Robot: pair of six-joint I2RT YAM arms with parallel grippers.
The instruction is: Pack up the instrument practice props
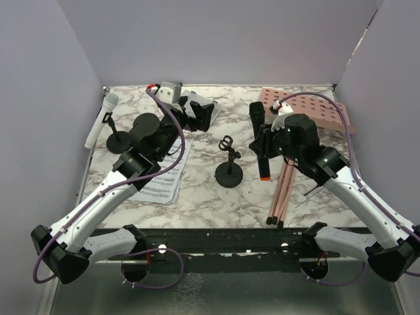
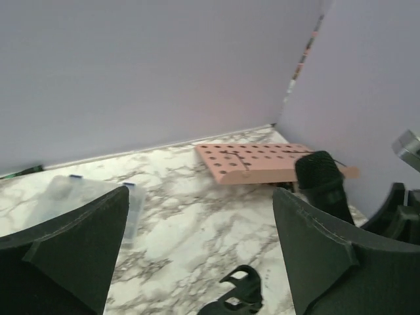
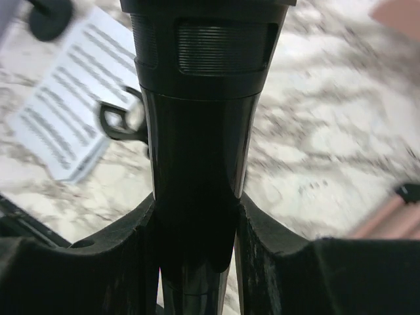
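Observation:
Next, the right gripper crosses over, lowers and releases the microphone, since bare marble past the pink legs lies below it and to its right in the top view.
My right gripper is shut on the black microphone and holds it roughly level above the table, its head toward the back; in the right wrist view the microphone fills the space between the pads. My left gripper is open and empty at the back centre. The pink perforated board lies at the back right, its thin pink legs running toward the front. One mic holder stands mid-table, another at the left. The white microphone lies by the left wall. Sheet-music pages lie under the left arm.
The left wrist view shows a clear plastic container near the back wall, the pink board, the black microphone's head and the centre holder's clip. Grey walls enclose the marble table on three sides.

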